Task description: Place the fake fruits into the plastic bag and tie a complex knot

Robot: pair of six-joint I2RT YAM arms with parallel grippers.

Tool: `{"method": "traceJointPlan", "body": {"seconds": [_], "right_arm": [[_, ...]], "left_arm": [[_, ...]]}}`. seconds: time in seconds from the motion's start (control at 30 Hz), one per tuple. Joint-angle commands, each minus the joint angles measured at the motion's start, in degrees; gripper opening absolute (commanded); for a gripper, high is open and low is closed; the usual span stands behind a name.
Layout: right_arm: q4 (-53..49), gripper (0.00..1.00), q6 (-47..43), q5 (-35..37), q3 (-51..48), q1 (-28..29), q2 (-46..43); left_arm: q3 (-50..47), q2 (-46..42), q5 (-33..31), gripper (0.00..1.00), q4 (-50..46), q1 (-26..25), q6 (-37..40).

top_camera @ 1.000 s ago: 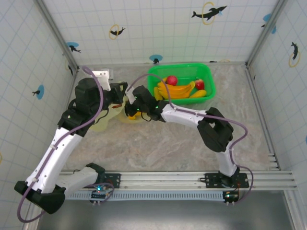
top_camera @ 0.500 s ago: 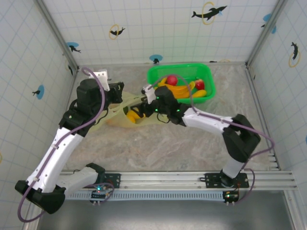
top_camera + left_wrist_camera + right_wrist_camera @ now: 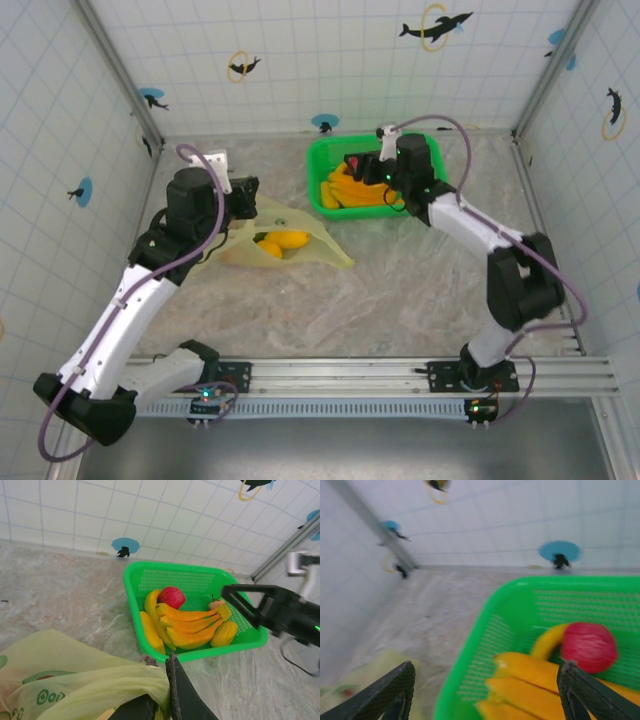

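Next I will reach my right gripper outward past the bananas, turn it toward the basket's rear side and lower its fingers around the red apple (image 3: 352, 161) (image 3: 588, 646), which lies below and outward.
The pale yellow-green plastic bag (image 3: 300, 243) lies left of centre with yellow fruits (image 3: 282, 241) showing through it. My left gripper (image 3: 250, 196) is shut on the bag's edge (image 3: 130, 687) and holds it up. More fake fruits lie in the green basket (image 3: 425, 205): a bunch of bananas (image 3: 187, 625), a red apple (image 3: 171, 597) and a small yellow fruit (image 3: 224, 633). My right gripper (image 3: 358, 166) hangs open over the basket's left part, its fingers apart with the bananas (image 3: 530, 687) and the apple (image 3: 588, 646) below them.
The basket stands at the back, near the tiled rear wall. Bare marble table lies in front of the bag and basket, down to the rail with the arm bases. Tiled side walls close in left and right.
My right gripper has left the bag's mouth and swung right and back, over the basket, narrowing a little. The yellow fruit it carried now lies in the bag. My left gripper still holds the bag.
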Motion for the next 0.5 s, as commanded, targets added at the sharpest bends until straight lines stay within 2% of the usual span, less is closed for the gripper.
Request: {"method": "traceJointPlan", "body": {"seconds": [0.0, 0.1, 0.33, 0.47], "right_arm": [[-11.31, 0.82, -2.65, 5.35, 8.39, -1.21, 8.75], [-12.61, 0.87, -2.67, 7.9, 14.44, -1.41, 15.12], [-22.59, 0.9, -2.18, 13.63, 34.11, -1.24, 30.86], [-22.85, 0.9, -0.65, 12.81, 36.23, -1.24, 35.52]], "left_arm": [[-0.12, 0.56, 1.32, 0.11, 0.65, -0.35, 0.63], [-0.04, 1.06, 1.94, 0.1, 0.94, -0.35, 1.07], [1.03, 2.03, 1.69, 0.1, 0.51, -0.35, 1.78], [0.45, 1.87, 1.25, 0.11, 0.49, -0.43, 2.04]]}}
